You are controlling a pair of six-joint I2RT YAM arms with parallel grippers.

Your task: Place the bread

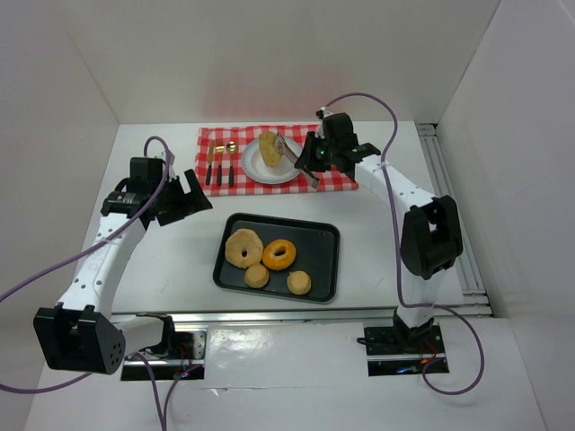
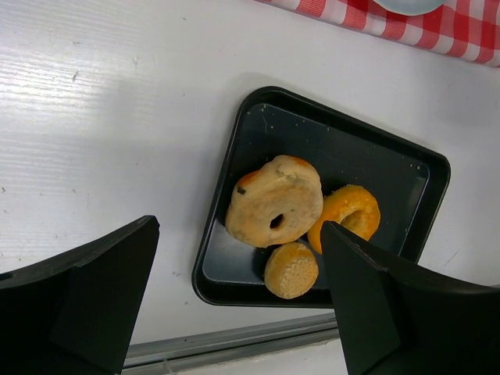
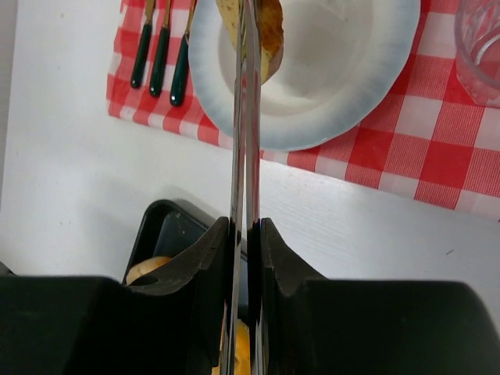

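Observation:
My right gripper lowers the tongs [image 1: 293, 154] toward the white plate below it next and opens to release the bread, since the pinched bread is already over the plate.
A pale piece of bread [image 1: 269, 147] is pinched upright in metal tongs [image 1: 293, 154] over the white plate [image 1: 256, 172] on the red checked cloth [image 1: 346, 180]. My right gripper [image 1: 310, 163] is shut on the tongs' handles. In the right wrist view the tongs [image 3: 244, 117] run up from the gripper [image 3: 246, 228] to the bread [image 3: 268, 27] above the plate [image 3: 344, 86]; whether the bread touches the plate I cannot tell. My left gripper [image 1: 184, 199] is open and empty, left of the black tray [image 1: 332, 235], and looks down on it [image 2: 238, 234].
The tray [image 2: 234, 156] holds a pale bagel [image 2: 273, 201], an orange doughnut [image 2: 355, 211] and a small bun [image 2: 291, 269]; a second small bun [image 1: 299, 283] shows from above. Green-handled cutlery [image 3: 160, 47] lies left of the plate. A clear glass [image 3: 480, 47] stands to its right.

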